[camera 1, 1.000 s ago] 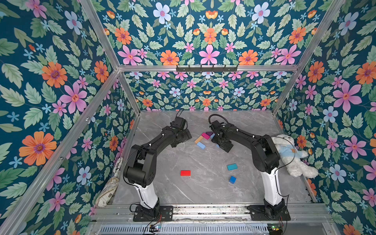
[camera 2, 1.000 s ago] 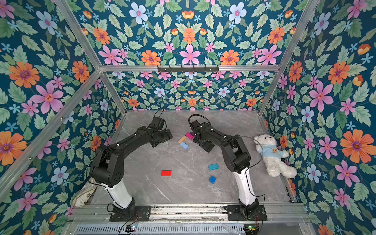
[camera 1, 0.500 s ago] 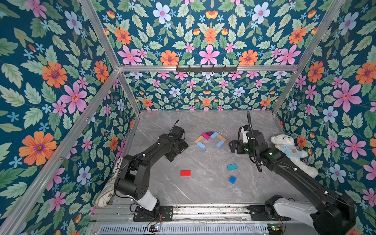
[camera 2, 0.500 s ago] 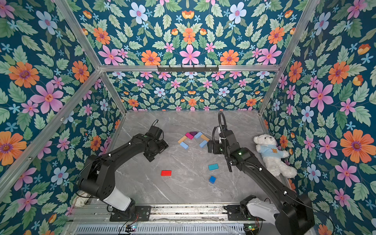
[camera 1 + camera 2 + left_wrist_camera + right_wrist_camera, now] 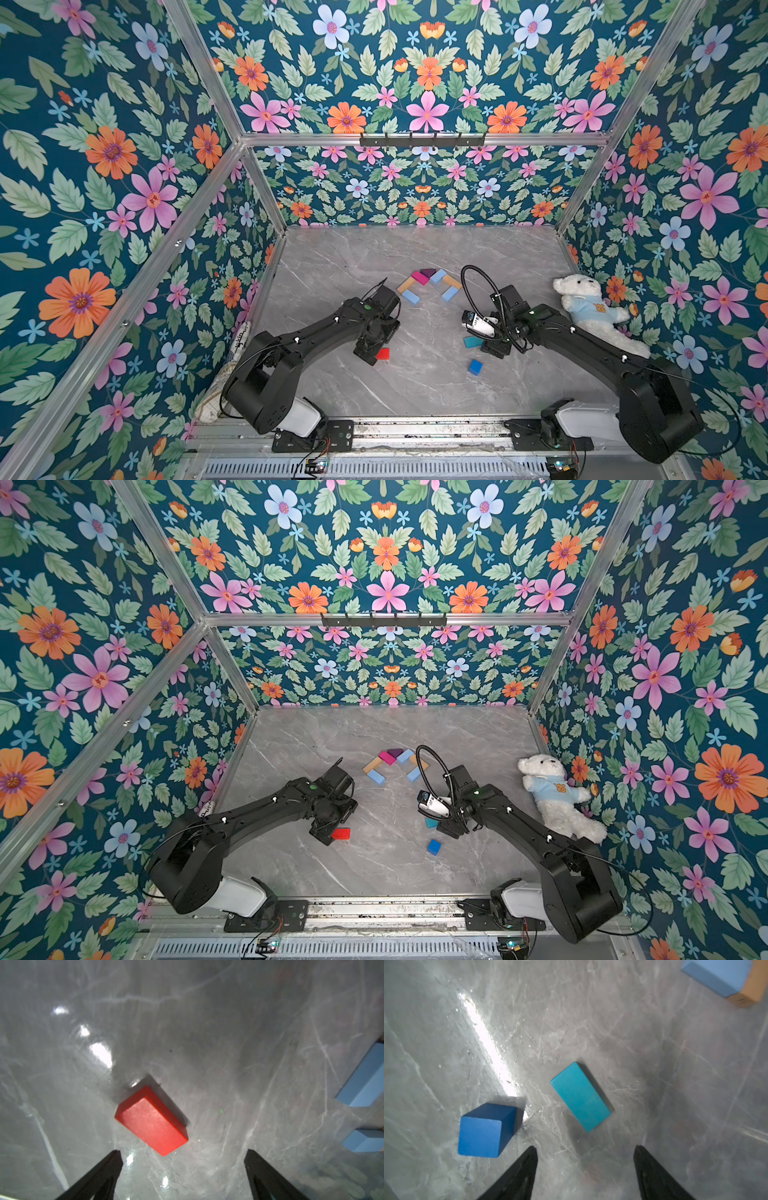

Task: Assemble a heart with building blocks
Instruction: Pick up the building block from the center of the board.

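Note:
The left gripper turns in line with the slanted red block (image 5: pixel 341 833) (image 5: pixel 152 1125) next and lowers its open fingers around the long sides, since the block lies below them.
The part-built heart (image 5: pixel 428 283) lies at the back middle of the table: a purple triangle (image 5: pixel 427 272) with magenta, tan and light blue building blocks running down both sides. A red block (image 5: pixel 151 1121) lies flat just ahead of my left gripper (image 5: pixel 182 1151), which is open and empty above it. My right gripper (image 5: pixel 585 1147) is open and empty too, with a teal block (image 5: pixel 580 1097) ahead of its fingertips and a dark blue block (image 5: pixel 485 1130) beside one finger. In both top views the red block (image 5: pixel 340 833), teal block (image 5: pixel 472 341) and blue block (image 5: pixel 475 367) lie apart near the front.
A white plush bear (image 5: pixel 590 307) in a light blue shirt lies against the right wall, next to the right arm. A rolled cloth (image 5: pixel 224 382) lies along the left wall. Flowered walls close in the grey marble table (image 5: pixel 415 395) on three sides.
Both arms have drawn back from the heart toward the front. The left gripper now hangs by the red block, the right one by the teal block. The blocks have not moved.

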Action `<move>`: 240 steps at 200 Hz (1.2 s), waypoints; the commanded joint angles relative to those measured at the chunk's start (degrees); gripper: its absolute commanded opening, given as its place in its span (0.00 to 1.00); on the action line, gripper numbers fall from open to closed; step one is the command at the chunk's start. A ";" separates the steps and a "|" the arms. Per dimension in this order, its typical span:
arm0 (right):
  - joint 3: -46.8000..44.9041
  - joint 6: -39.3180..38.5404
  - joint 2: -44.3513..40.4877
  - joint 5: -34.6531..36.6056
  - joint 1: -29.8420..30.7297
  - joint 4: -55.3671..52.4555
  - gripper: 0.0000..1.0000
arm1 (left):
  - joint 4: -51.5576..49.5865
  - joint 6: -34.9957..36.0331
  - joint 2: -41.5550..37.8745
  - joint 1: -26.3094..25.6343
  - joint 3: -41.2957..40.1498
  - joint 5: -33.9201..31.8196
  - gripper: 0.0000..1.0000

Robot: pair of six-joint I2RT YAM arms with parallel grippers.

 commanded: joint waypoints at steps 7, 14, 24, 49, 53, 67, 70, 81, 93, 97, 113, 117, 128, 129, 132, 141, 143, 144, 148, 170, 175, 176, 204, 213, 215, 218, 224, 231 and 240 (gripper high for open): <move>-0.76 -5.32 0.88 -2.59 0.02 3.41 0.76 | -0.68 -5.63 -0.40 -1.04 -0.96 -1.04 0.94; -0.71 -5.44 1.33 -2.41 0.09 3.88 0.76 | -0.64 -6.26 -0.33 -1.29 -1.24 -0.98 0.94; -0.48 -5.61 2.07 -2.66 0.05 4.37 0.76 | -0.02 -6.91 -0.16 -1.57 -1.87 -0.73 0.93; -0.24 -6.12 3.99 -1.97 0.42 6.12 0.75 | 2.35 -7.92 0.28 -1.66 -3.56 0.14 0.89; -0.25 -6.30 4.27 -1.74 0.45 6.46 0.75 | 2.77 -8.01 0.45 -1.67 -3.78 0.23 0.88; 0.08 -6.45 5.48 -1.11 0.49 7.57 0.74 | 3.72 -8.11 1.13 -1.63 -4.11 0.57 0.85; 0.20 -6.50 5.75 -0.95 0.53 7.77 0.74 | 3.81 -8.11 1.31 -1.67 -4.13 0.67 0.85; 0.84 -6.67 6.79 -0.74 0.53 8.12 0.74 | 4.23 -8.03 1.85 -1.67 -4.15 0.96 0.83; 1.71 -6.81 8.14 -0.67 0.45 7.73 0.73 | 4.63 -7.96 2.40 -1.54 -4.28 1.61 0.81; 1.94 -6.85 8.60 -0.65 0.47 7.63 0.73 | 4.76 -7.94 2.50 -1.54 -4.29 1.68 0.81; 2.29 -6.88 10.06 -0.58 0.49 7.61 0.72 | 5.46 -7.85 2.79 -1.25 -4.77 2.01 0.79; 2.40 -6.91 10.41 -0.56 0.50 7.54 0.72 | 5.59 -7.78 2.92 -1.23 -4.93 2.14 0.78; 2.34 -6.90 11.16 -0.56 0.46 7.52 0.71 | 5.99 -7.77 3.05 -0.98 -5.37 2.38 0.76; 2.33 -6.87 11.18 -0.56 0.50 7.53 0.71 | 6.01 -7.77 3.09 -0.97 -5.40 2.39 0.76; 2.21 -6.85 11.32 -0.56 0.53 7.53 0.71 | 6.15 -7.76 3.07 -0.87 -5.49 2.39 0.75; 1.59 -6.76 11.67 -0.48 0.45 7.89 0.70 | 6.22 -7.67 3.10 -0.79 -5.59 2.35 0.74; 1.44 -6.72 11.76 -0.47 0.51 7.99 0.69 | 6.22 -7.61 3.13 -0.75 -5.54 2.38 0.73; 1.36 -6.65 11.79 -0.47 0.52 8.02 0.69 | 6.26 -7.60 3.14 -0.68 -5.61 2.39 0.73; 1.03 -6.55 11.94 -0.29 0.51 8.05 0.69 | 6.30 -7.52 3.16 -0.64 -5.69 2.33 0.72; -0.33 -5.98 13.05 0.67 0.46 9.67 0.68 | 6.91 -7.15 3.27 -0.29 -6.20 2.39 0.66; -0.18 -5.74 13.63 0.76 0.51 9.81 0.67 | 7.07 -7.02 3.41 -0.20 -6.26 2.39 0.65; -0.07 -5.73 13.74 0.76 0.48 9.77 0.67 | 7.13 -7.04 3.41 -0.19 -6.29 2.39 0.64; 2.49 -4.89 17.60 0.85 0.48 7.81 0.48 | 7.90 -5.98 4.10 0.21 -6.44 2.74 0.50; 3.10 -4.67 18.23 0.99 0.51 6.96 0.36 | 7.80 -5.38 4.29 0.50 -6.20 2.68 0.47; 3.18 -4.58 18.33 1.02 0.47 6.75 0.31 | 7.73 -5.21 4.40 0.56 -6.11 2.59 0.46; 3.15 -4.50 18.34 1.09 0.52 6.59 0.28 | 7.59 -4.95 4.37 0.65 -6.01 2.53 0.45; 3.01 -4.13 18.25 1.21 0.48 6.32 0.21 | 7.23 -4.38 4.47 0.82 -5.65 2.25 0.43; 2.94 -3.43 17.82 1.30 0.46 6.00 0.18 | 6.74 -3.72 4.55 1.04 -5.22 1.90 0.40; 3.16 -2.37 16.92 0.83 0.48 5.14 0.12 | 6.41 -2.97 4.72 1.29 -4.78 1.61 0.38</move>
